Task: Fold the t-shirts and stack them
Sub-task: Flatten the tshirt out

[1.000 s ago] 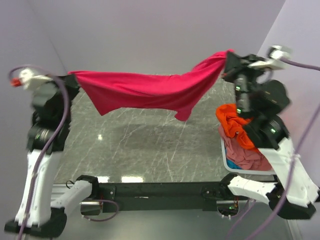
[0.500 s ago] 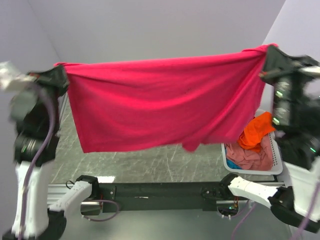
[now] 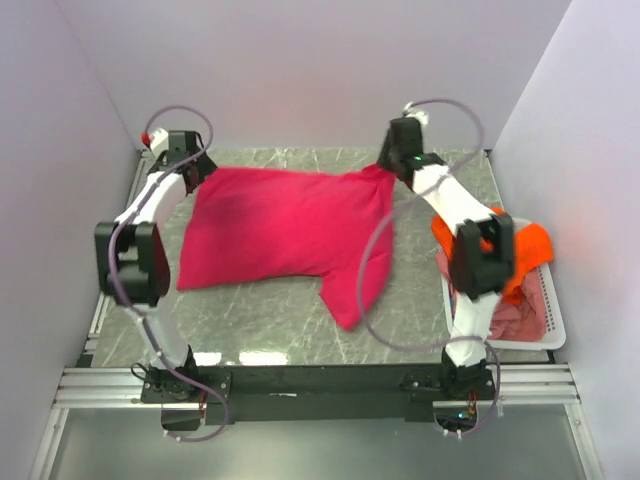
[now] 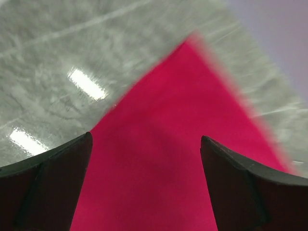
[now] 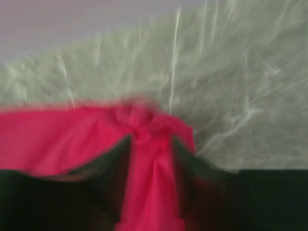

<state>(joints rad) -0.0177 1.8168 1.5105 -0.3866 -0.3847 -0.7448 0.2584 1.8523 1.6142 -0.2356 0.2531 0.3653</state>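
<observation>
The left gripper comes back and down onto the t-shirt's near corner next, since that corner lies back from it on the same side.
A crimson-magenta t-shirt lies spread on the grey marble table, with one part trailing toward the near edge. My left gripper hovers over its far left corner. In the left wrist view the gripper stands wide open above the flat cloth, holding nothing. My right gripper is at the shirt's far right corner. In the blurred right wrist view its fingers stand apart with a bunched strip of the cloth still lying between them.
A white basket stands at the table's right edge, beside the right arm. It holds a bright orange t-shirt and a pink-red one. Walls close in the table at the back, left and right.
Both arms have swung the shirt from hanging stretched in the air down onto the table at the far side. Both grippers have opened; the left has let go of its corner.
</observation>
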